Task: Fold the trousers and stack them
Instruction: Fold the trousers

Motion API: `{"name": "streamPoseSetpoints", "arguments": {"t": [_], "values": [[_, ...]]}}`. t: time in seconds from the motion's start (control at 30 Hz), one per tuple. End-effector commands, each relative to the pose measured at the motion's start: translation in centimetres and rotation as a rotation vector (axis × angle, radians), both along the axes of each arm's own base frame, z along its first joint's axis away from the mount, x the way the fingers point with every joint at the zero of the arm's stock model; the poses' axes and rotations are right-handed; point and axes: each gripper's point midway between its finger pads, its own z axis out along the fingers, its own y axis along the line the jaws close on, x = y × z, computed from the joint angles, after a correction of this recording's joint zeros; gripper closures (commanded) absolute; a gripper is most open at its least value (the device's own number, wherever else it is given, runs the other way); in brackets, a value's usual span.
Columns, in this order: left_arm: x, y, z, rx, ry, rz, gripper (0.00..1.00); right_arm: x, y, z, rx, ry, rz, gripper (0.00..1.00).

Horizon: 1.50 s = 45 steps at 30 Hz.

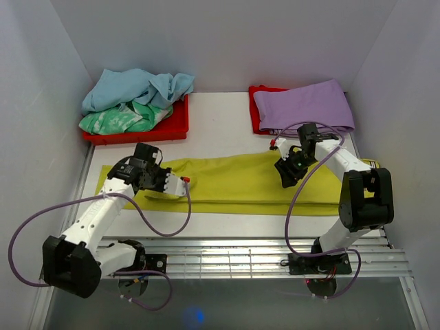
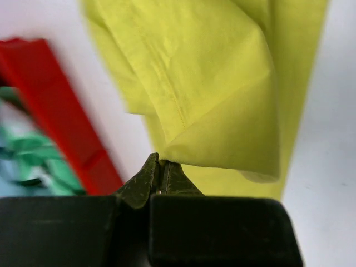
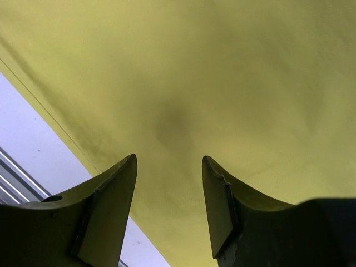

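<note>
The lower trouser layer's end is still uncovered, so my left gripper next needs to pull the trousers' folded edge left in the top view, onto that end.
The chartreuse-yellow trousers lie stretched flat across the middle of the table, from left to right. My left gripper is over their left end. In the left wrist view it is shut on a folded edge of the trousers, and the cloth is lifted into a fold above the layer that lies on the table. My right gripper hangs over the right part of the trousers. In the right wrist view it is open, with the yellow cloth smooth beneath it and nothing between its fingers.
A red tray at the back left holds light blue and green-patterned garments. A lilac garment lies on a red tray at the back right. White walls close in three sides. A slatted rail runs along the near edge.
</note>
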Motion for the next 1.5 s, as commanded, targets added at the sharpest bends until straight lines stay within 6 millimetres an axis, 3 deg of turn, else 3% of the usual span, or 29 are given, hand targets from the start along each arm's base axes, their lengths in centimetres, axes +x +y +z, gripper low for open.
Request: {"name": "streamPoseSetpoints", "arguments": {"t": [0.0,0.03,0.13,0.17,0.2,0.27,0.33,0.37,0.43,0.53,0.63,0.67,0.73,0.77,1.03,1.1,1.23,1.4,1.47], "values": [[-1.1,4.7,-4.1,0.141,0.055,0.031,1.00,0.1,0.2,0.9,0.014,0.003,-0.006,0.44],[-1.5,6.1,-5.2,0.171,0.066,0.058,1.00,0.2,0.2,1.0,0.013,0.003,-0.002,0.44],[-0.2,11.1,-6.1,0.207,0.019,0.193,1.00,0.2,0.2,1.0,0.017,0.009,-0.001,0.44],[-0.2,14.2,-6.2,0.217,0.018,0.296,1.00,0.2,0.3,1.0,0.018,0.012,0.000,0.44],[-0.1,15.6,-6.7,0.219,0.033,0.339,1.00,0.2,0.2,0.9,0.015,0.018,0.000,0.44],[0.4,19.3,-6.0,0.203,0.009,0.454,1.00,0.0,0.2,0.5,0.012,0.029,-0.002,0.45],[0.8,21.7,-5.8,0.187,-0.002,0.517,1.00,-0.1,-0.1,0.0,-0.007,0.036,-0.006,0.45],[0.5,24.1,-5.4,0.196,-0.014,0.575,1.00,-0.3,-0.3,-0.3,-0.016,0.042,-0.008,0.46],[0.2,27.1,-5.8,0.213,-0.030,0.641,1.00,-0.5,-0.8,-1.0,-0.044,0.057,-0.014,0.46],[-0.2,29.3,-7.2,0.217,-0.019,0.686,1.00,-1.1,-1.4,-2.1,-0.080,0.092,-0.013,0.46],[-0.3,30.1,-8.3,0.209,0.006,0.733,1.00,-1.6,-1.7,-2.5,-0.092,0.106,0.001,0.46],[-0.3,30.3,-8.8,0.200,0.013,0.748,0.69,-1.7,-1.7,-2.4,-0.090,0.107,0.007,0.46],[0.1,30.5,-8.5,0.150,-0.002,0.791,0.38,-2.3,-1.3,-1.7,-0.061,0.105,0.036,0.46],[0.2,30.5,-8.2,0.130,-0.006,0.801,0.12,-2.4,-1.0,-1.3,-0.046,0.100,0.048,0.45],[1.2,28.4,-2.0,-0.205,0.059,0.958,0.09,-2.6,2.5,3.2,0.123,0.007,0.120,0.45],[1.0,27.7,-1.6,-0.278,0.106,0.994,0.14,-2.3,3.7,4.3,0.146,-0.041,0.123,0.46],[-1.9,26.0,-2.8,-0.389,0.282,1.029,0.24,-2.0,6.6,5.1,0.161,-0.109,0.160,0.48],[-5.7,24.6,-6.9,-0.305,0.378,0.860,0.23,-2.9,12.1,4.6,0.139,-0.180,0.284,0.48],[-5.7,25.0,-7.5,-0.269,0.348,0.840,0.24,-3.2,13.8,4.0,0.125,-0.202,0.308,0.50]]}}
